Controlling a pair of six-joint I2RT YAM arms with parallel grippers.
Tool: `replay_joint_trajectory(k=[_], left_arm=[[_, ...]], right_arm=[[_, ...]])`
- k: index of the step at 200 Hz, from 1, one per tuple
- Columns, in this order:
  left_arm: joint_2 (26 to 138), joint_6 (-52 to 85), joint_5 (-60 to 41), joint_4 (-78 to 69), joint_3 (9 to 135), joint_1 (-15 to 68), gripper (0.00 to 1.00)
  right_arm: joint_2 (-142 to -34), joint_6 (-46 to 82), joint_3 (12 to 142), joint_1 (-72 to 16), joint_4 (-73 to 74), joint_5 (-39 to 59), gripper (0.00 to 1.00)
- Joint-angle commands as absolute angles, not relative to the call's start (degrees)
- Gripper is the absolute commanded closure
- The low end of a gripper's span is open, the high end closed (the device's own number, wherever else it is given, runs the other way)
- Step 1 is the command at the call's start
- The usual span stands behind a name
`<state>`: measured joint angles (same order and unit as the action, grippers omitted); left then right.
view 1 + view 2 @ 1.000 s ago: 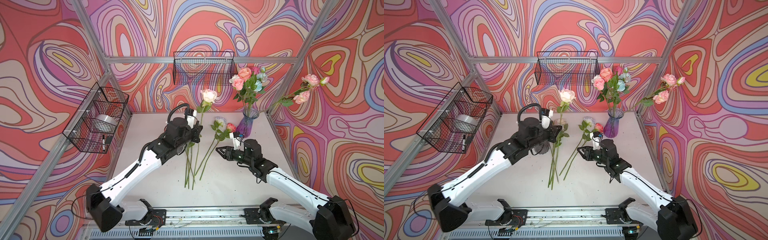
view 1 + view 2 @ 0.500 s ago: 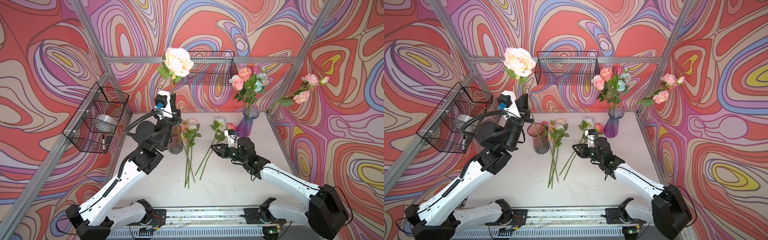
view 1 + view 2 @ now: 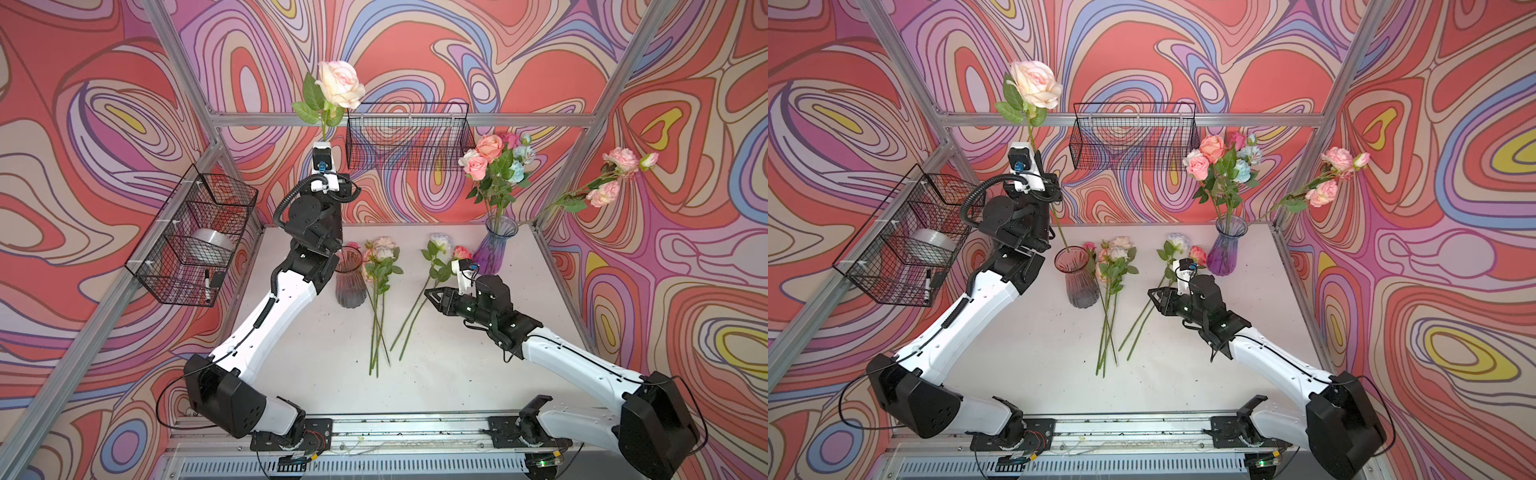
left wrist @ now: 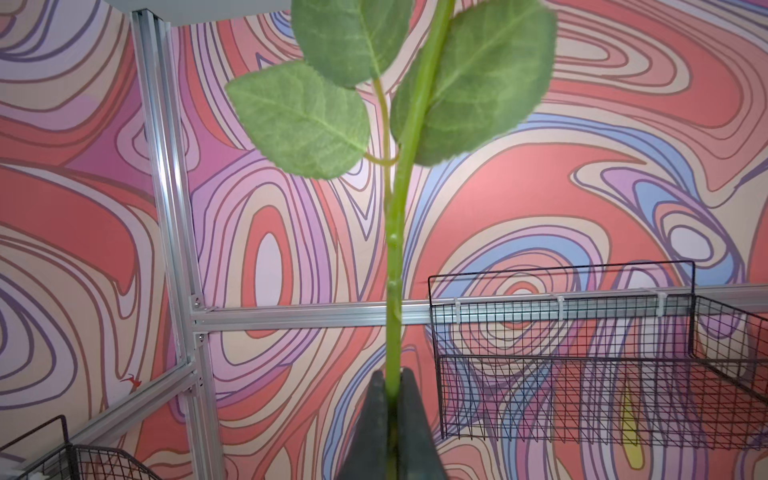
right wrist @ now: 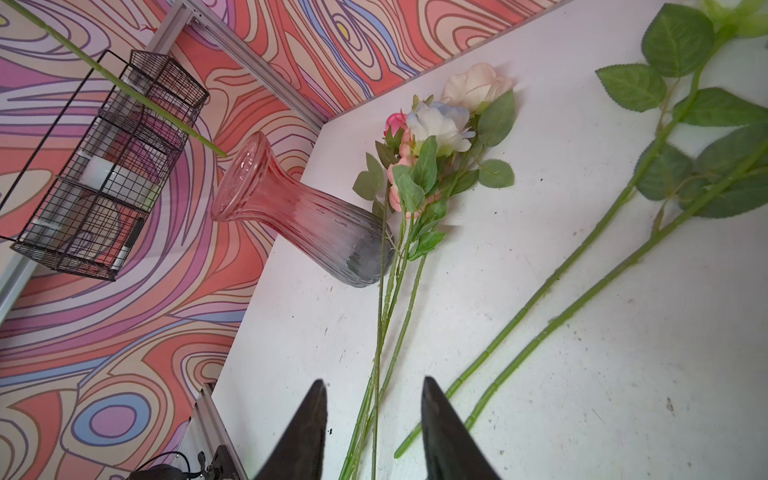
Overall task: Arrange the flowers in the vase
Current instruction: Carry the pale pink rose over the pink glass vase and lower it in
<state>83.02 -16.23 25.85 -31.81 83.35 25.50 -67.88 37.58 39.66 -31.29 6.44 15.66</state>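
My left gripper will next lower the rose's stem into the opening of the pink-and-grey vase [image 3: 1081, 278] below and release it; the stem's end is still outside.
My left gripper [image 4: 392, 374] is shut on the green stem of a cream rose [image 3: 338, 83] and holds it upright, high above the table. In a top view the rose's lower stem slants down to the rim of a pink-and-grey vase [image 3: 1081, 278]. The right wrist view shows the stem's tip just outside the mouth of that vase [image 5: 299, 208]. My right gripper [image 3: 432, 297] hovers open and empty over the table. It is beside two loose flowers [image 3: 436, 257], with a small bunch [image 3: 380, 266] further left. A purple vase [image 3: 496, 249] at the back right holds several roses.
A wire basket [image 3: 195, 237] on the left wall holds a tape roll and a marker. A second, empty wire basket [image 3: 409, 141] hangs on the back wall near the raised rose. Aluminium frame posts stand at the table's back corners. One pink spray [image 3: 615, 174] leans far right from the purple vase.
The left arm has lifted the cream rose from low over the table to high and upright, uncovering the pink-and-grey vase. The right gripper has shifted slightly left and its jaws have narrowed a little.
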Motion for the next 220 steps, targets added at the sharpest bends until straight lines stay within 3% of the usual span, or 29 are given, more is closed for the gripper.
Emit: replay_joint_trajectory(k=[1,71,97,122,168,220], left_arm=[[82.4,-12.3,24.5,-34.7,78.8,25.4,1.0],[78.1,-3.2,26.6,-25.9,63.1,25.4,1.0],[77.7,-1.3,25.8,-22.0,61.7,25.4,0.88],[76.9,-1.0,24.8,-19.5,61.3,25.4,0.64],[72.6,1.6,23.8,-13.0,61.0,25.4,0.51],[65.8,3.9,23.3,-11.0,57.4,25.4,0.5]], right_arm=[[-68.1,36.5,39.8,-31.7,6.1,14.2,0.62],[-70.1,36.0,40.3,-31.6,5.4,14.6,0.61],[-70.6,36.3,40.6,-31.7,5.6,14.9,0.61],[-70.5,36.2,40.7,-31.6,5.1,14.7,0.61],[-70.2,35.4,40.8,-31.7,3.5,14.7,0.61],[-70.3,35.0,41.5,-31.6,2.9,14.9,0.61]])
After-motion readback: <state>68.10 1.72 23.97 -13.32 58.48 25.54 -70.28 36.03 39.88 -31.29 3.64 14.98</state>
